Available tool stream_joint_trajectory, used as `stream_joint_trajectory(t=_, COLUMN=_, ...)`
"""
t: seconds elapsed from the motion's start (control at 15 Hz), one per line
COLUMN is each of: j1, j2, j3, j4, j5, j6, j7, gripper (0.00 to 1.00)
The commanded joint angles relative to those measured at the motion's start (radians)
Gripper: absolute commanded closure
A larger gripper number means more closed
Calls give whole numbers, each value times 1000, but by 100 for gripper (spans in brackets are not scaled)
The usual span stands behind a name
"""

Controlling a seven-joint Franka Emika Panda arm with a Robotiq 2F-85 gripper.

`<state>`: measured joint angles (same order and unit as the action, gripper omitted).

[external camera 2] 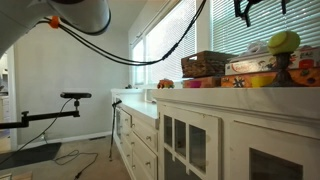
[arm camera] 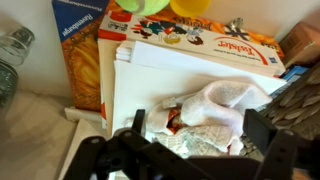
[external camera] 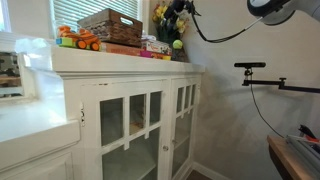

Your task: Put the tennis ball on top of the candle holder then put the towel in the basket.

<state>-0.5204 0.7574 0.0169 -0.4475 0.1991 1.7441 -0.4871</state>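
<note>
The gripper's open fingers are still above and short of the spot to grasp on the crumpled white towel (arm camera: 212,112), so the gripper will next go outward and down to it and close there.
The tennis ball (external camera 2: 284,41) sits on top of a dark candle holder (external camera 2: 284,68) at the end of the white cabinet top; it also shows in an exterior view (external camera: 177,44). The brown wicker basket (external camera: 110,22) stands on stacked game boxes and shows in both exterior views (external camera 2: 205,63). In the wrist view the crumpled white towel (arm camera: 212,112) lies on a white game box. My gripper (arm camera: 198,132) is open, with one finger on each side of the towel. In the exterior views the gripper (external camera 2: 254,9) hangs above the cabinet top near the ball.
An orange toy truck (external camera: 78,40) stands beside the basket. Yellow flowers in a dark vase (external camera: 163,18) stand by the ball. Game boxes (arm camera: 200,45) and a puzzle box (arm camera: 82,50) lie under and around the towel. The basket's edge (arm camera: 303,92) is close to the towel.
</note>
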Motion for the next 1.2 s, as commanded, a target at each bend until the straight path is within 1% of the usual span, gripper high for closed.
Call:
stream_joint_trajectory(t=0.0, j1=1, j2=34, j3=45, j4=-1, j5=22, j6=65, j7=-46, gripper=0)
stream_joint_trajectory(t=0.27, j1=4, j2=70, j3=73, j4=-4, j5=21, j6=98, j7=-80, gripper=0)
stream_joint_trajectory(t=0.47, j1=7, j2=109, j3=86, j4=25, j5=20, j6=101, j7=-103, gripper=0)
stream_joint_trajectory(t=0.8, j1=9, j2=140, j3=103, j4=24, j5=23, j6=157, j7=-152, gripper=0)
stream_joint_trajectory(t=0.87, j1=11, j2=144, j3=102, j4=24, j5=20, j6=170, j7=-154, gripper=17)
stream_joint_trajectory(t=0.93, j1=12, j2=147, j3=103, j4=23, j5=20, j6=179, j7=-153, gripper=26)
stream_joint_trajectory(t=1.07, j1=14, j2=152, j3=104, j4=23, j5=20, j6=195, j7=-150, gripper=41)
stream_joint_trajectory(t=1.13, j1=13, j2=151, j3=106, j4=23, j5=22, j6=201, j7=-150, gripper=50)
